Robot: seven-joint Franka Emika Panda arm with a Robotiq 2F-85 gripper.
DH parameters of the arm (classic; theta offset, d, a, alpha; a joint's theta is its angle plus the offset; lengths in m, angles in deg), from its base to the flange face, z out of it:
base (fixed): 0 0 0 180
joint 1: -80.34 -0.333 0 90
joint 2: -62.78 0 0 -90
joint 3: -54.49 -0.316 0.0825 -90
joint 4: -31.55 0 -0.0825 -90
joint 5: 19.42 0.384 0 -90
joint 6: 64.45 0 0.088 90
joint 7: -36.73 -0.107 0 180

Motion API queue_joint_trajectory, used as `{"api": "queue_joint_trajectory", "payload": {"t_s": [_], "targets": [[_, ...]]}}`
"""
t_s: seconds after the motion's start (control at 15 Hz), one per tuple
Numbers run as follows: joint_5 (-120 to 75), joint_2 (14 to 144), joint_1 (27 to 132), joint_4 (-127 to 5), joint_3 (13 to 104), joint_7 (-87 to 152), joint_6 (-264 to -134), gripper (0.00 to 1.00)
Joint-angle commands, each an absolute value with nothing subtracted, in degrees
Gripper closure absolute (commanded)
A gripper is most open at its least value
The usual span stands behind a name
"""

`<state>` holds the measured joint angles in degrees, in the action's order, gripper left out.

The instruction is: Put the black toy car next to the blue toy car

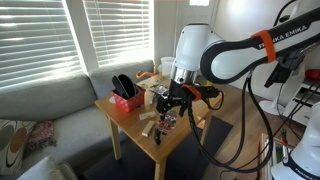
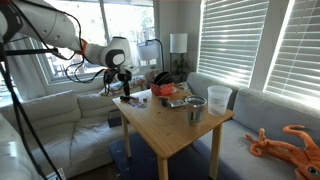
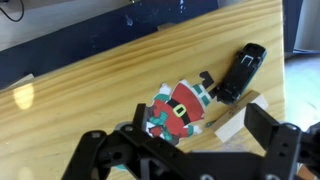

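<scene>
The black toy car (image 3: 240,72) is below, beyond the open fingers, so my gripper should next go to the upper right in the wrist view and down onto it.
The black toy car (image 3: 240,72) lies on the wooden table (image 3: 90,90) at the upper right of the wrist view. Beside it are a flat Santa figure (image 3: 180,108) and a small wooden block (image 3: 234,121). My gripper (image 3: 200,125) is open and empty, hovering above the Santa figure and the block, with the car just beyond its fingers. In both exterior views the gripper (image 1: 172,100) (image 2: 124,88) hangs over one edge of the table. I cannot pick out the blue toy car in any view.
The table (image 1: 128,128) (image 2: 170,130) also carries a black and red holder (image 1: 125,94), a metal cup (image 2: 196,110), a white cup (image 2: 219,97) and red items (image 2: 164,90). A grey sofa (image 1: 45,105) wraps around it. An orange plush (image 2: 290,140) lies on the sofa.
</scene>
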<state>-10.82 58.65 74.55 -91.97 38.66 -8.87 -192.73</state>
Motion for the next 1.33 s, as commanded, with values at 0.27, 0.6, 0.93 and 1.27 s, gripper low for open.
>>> {"api": "queue_joint_trajectory", "payload": {"t_s": [0.27,0.6,0.93,1.27], "targets": [[-10.0,63.4,71.5,-87.7,40.1,-8.4,-193.1,0.00],[-10.0,70.5,69.8,-80.9,40.2,-6.0,-193.5,0.09],[-9.4,76.7,67.7,-73.8,40.7,-6.7,-187.8,0.42],[-10.7,79.6,65.9,-68.6,41.6,-9.8,-176.7,0.68]]}}
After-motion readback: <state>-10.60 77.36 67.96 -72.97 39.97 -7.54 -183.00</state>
